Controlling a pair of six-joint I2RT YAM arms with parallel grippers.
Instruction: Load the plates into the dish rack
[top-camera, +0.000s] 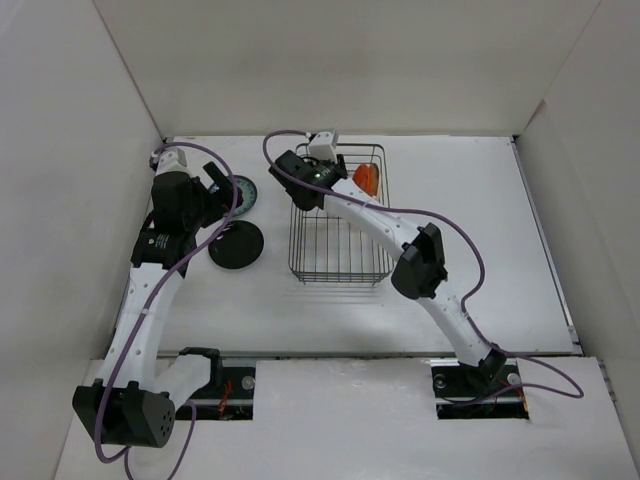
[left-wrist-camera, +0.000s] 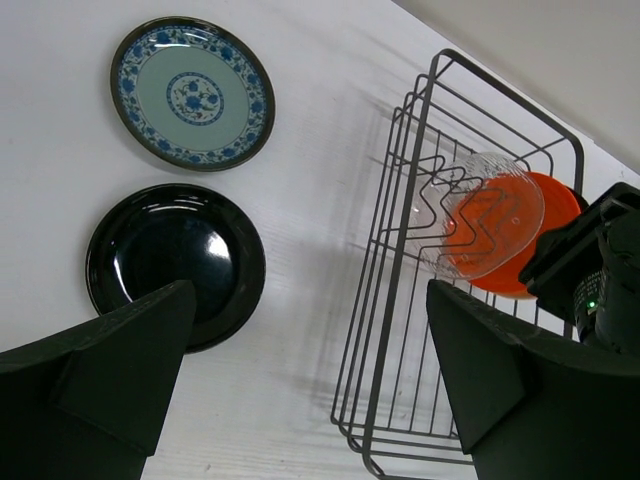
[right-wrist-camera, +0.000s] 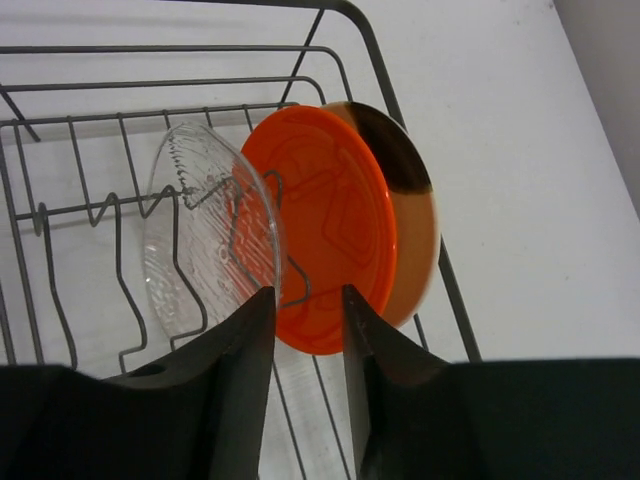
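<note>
Next, my left gripper will lower its open fingers back toward the black plate (left-wrist-camera: 170, 255), which lies below and back, and around its near rim (left-wrist-camera: 99, 304), which borders bare tabletop.
The black wire dish rack (top-camera: 340, 282) stands mid-table. In the right wrist view three plates stand upright in the rack (right-wrist-camera: 366, 45): the clear glass plate (right-wrist-camera: 200, 240), the orange plate (right-wrist-camera: 330, 230) and the cream plate with a dark patch (right-wrist-camera: 415, 225). My right gripper (right-wrist-camera: 306, 300) is slightly open and empty, just in front of the glass and orange plates. The teal patterned plate (left-wrist-camera: 193, 93) and the black plate (left-wrist-camera: 170, 255) lie flat on the table left of the rack. My left gripper (left-wrist-camera: 310, 400) is wide open and empty, above the table between the black plate and the rack (left-wrist-camera: 398, 265).
White walls close in the table on the left, back and right. The right arm (top-camera: 420, 260) reaches over the rack's right side. The near half of the rack holds no plates.
</note>
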